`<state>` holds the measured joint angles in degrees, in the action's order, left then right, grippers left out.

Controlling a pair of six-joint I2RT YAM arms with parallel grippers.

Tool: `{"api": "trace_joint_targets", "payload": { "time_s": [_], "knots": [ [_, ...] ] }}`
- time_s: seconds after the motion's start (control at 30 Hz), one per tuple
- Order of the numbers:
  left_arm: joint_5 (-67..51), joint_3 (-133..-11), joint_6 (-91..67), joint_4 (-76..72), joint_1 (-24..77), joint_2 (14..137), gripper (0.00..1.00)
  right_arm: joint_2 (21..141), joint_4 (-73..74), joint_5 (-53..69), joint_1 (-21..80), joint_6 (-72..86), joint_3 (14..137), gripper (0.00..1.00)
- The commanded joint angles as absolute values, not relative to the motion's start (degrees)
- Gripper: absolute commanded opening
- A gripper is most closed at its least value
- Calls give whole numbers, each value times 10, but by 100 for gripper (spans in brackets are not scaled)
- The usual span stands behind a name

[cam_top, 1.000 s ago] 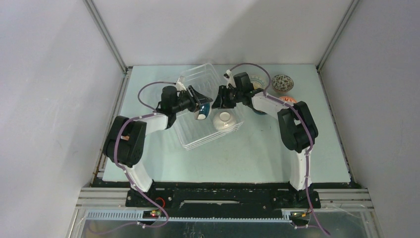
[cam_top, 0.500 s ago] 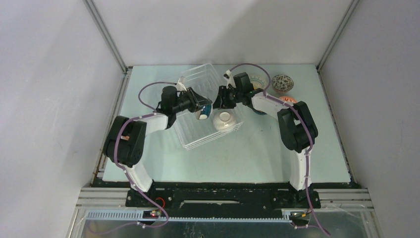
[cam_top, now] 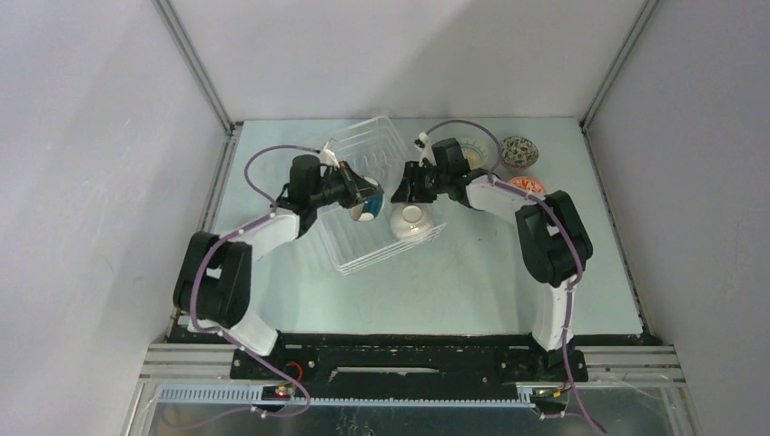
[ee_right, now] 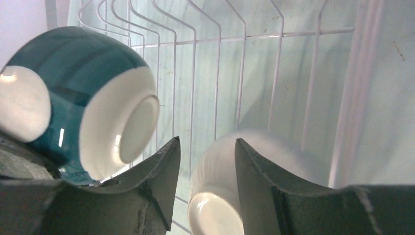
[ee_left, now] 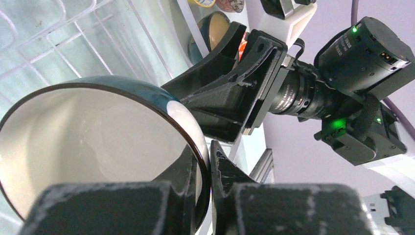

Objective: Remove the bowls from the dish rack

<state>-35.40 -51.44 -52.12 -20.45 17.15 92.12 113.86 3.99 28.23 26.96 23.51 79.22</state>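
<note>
I will lift the teal bowl in my left gripper to the left in the top view, then lower and release it on the bare tabletop beside the rack.
The white wire dish rack (cam_top: 345, 254) stands in the middle of the table. My left gripper (cam_top: 367, 193) reaches into it from the left and is shut on the rim of a dark teal bowl (cam_top: 371, 211). In the left wrist view the teal bowl's (ee_left: 98, 147) dark rim is pinched between my fingers (ee_left: 230, 181). My right gripper (cam_top: 406, 188) hangs open inside the rack, just above a plain white ribbed bowl (cam_top: 410, 221). In the right wrist view the white bowl (ee_right: 220, 196) lies on its side below my open gripper (ee_right: 206, 147), and the teal bowl (ee_right: 73, 98) is at the left.
A speckled bowl (cam_top: 518, 151), a red-patterned bowl (cam_top: 528, 183) and a pale bowl (cam_top: 472, 145) sit on the table right of the rack. The rack's tines (ee_right: 240, 58) rise behind both bowls. The two grippers are close together inside the rack.
My left gripper has closed onto the teal bowl's rim and its arm has drawn back a little to the left. The right gripper has shifted slightly and stays open.
</note>
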Motion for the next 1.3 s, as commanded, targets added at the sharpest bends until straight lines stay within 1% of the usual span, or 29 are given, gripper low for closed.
{"api": "trace_joint_targets", "payload": {
  "time_s": [0.0,0.13,0.23,0.3,0.37,0.43,0.53,0.67,0.8,1.03,1.13,1.27],
  "knots": [
    [-334,-574,-441,-134,174,836,0,1074,25,247,263,233,773,53],
    [-294,-620,-366,13,171,780,0,1038,16,225,266,226,753,53],
    [-192,-651,-306,134,170,716,0,1012,12,197,273,214,736,54],
    [-116,-657,-285,185,168,676,0,998,11,177,279,205,727,54],
    [-49,-646,-281,215,163,638,0,987,11,162,285,199,722,54],
    [44,-615,-305,225,157,588,0,979,10,150,290,196,717,54],
    [122,-565,-324,237,148,530,0,977,7,137,294,193,709,54],
    [201,-540,-367,309,145,487,0,978,6,123,296,197,698,54],
    [250,-531,-433,393,143,475,0,977,-19,114,297,204,689,54],
    [196,-506,-471,454,141,488,0,971,-22,97,300,207,682,53],
    [199,-470,-499,448,141,487,0,966,-28,94,301,208,678,53],
    [188,-448,-503,411,141,525,0,957,-37,81,309,202,669,53]
  ]
}}
